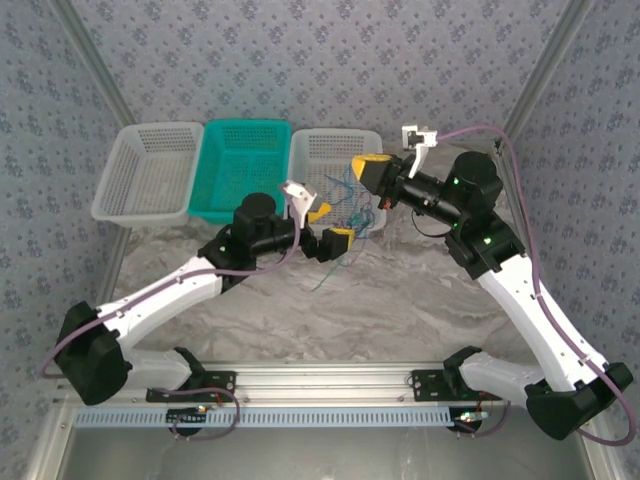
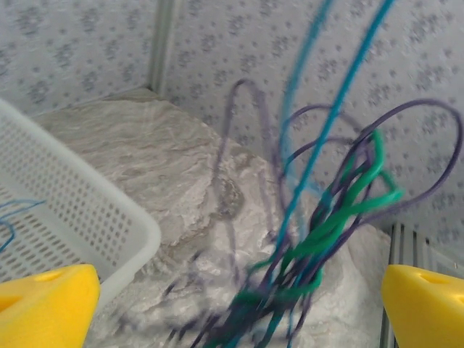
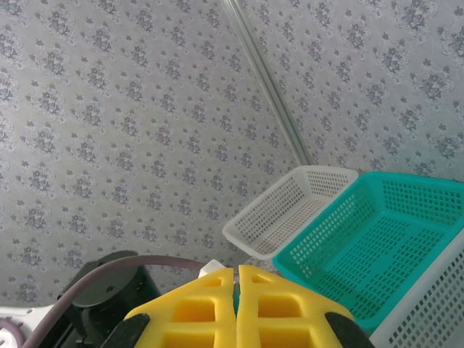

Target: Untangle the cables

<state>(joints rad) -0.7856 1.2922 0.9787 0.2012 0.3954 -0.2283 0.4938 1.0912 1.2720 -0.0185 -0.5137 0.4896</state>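
The twisted bundle of cables is hanging right in front of my left gripper, between its open yellow fingers. I should push my left gripper forward onto it next and close.
The cables [image 1: 347, 204] are a tangle of thin blue, green and dark wires hanging over the front of the right white basket [image 1: 330, 150], with one strand trailing down to the table. My right gripper [image 1: 364, 170] holds the tangle's top, its yellow fingers pressed together in the right wrist view with a teal sliver in the seam [image 3: 237, 288]. Just below, my left gripper [image 1: 330, 227] is open. In the left wrist view its yellow fingertips [image 2: 47, 304] stand wide apart, and the blue cable [image 2: 319, 145], green cable [image 2: 341, 217] and dark cable [image 2: 435, 109] hang between them.
Three baskets stand in a row at the back: white [image 1: 148, 170], teal [image 1: 243, 165] and the right white one. The marbled table [image 1: 400, 300] spreads in front. Patterned walls close in on both sides. A metal rail [image 1: 320, 385] runs along the near edge.
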